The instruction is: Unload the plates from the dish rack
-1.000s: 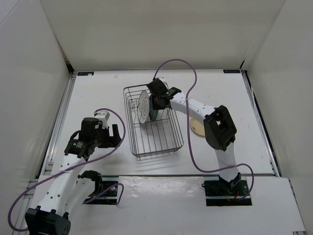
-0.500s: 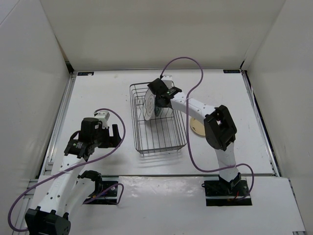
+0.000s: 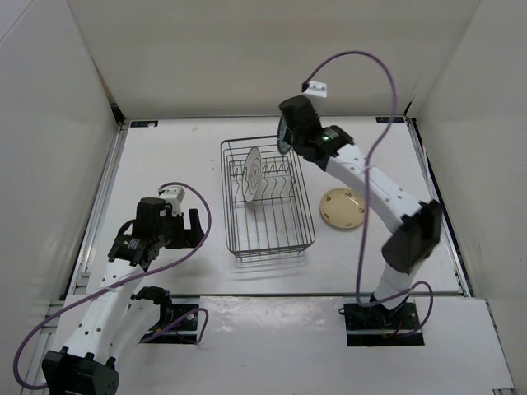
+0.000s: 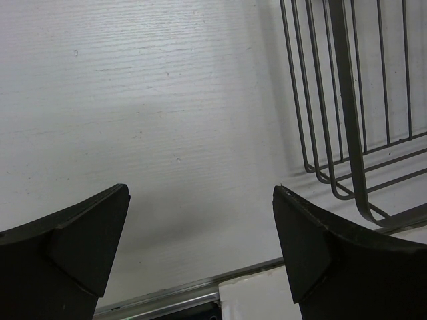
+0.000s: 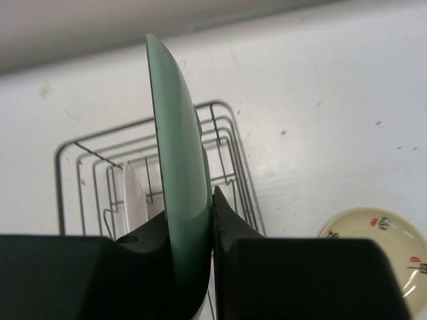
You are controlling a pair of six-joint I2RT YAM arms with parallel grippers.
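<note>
My right gripper moves back and down next, turning the teal plate [image 5: 177, 173] flat for release onto the tan plate, since that lies below and back.
The wire dish rack [image 3: 268, 239] stands mid-table; its corner shows in the left wrist view [image 4: 347, 133] and it lies below in the right wrist view [image 5: 87, 167]. The white plate with dark lines [image 3: 253, 174] stands upright in it, seen edge-on in the right wrist view [image 5: 132, 193]. My right gripper [image 3: 288, 136] is shut on the teal plate [image 5: 177, 173], held edge-up above the rack's far right corner. The tan plate [image 3: 342, 207] lies flat on the table right of the rack, also in the right wrist view [image 5: 380, 233]. My left gripper [image 3: 191, 224] is open and empty, left of the rack.
White walls enclose the table on three sides. A metal rail [image 4: 160, 297] runs along the table's near edge. The right arm's purple cable [image 3: 387, 90] loops high over the back right.
My right gripper has lifted the teal plate up out of the rack and toward the back right. The rack shifted slightly right. The left arm has not moved.
</note>
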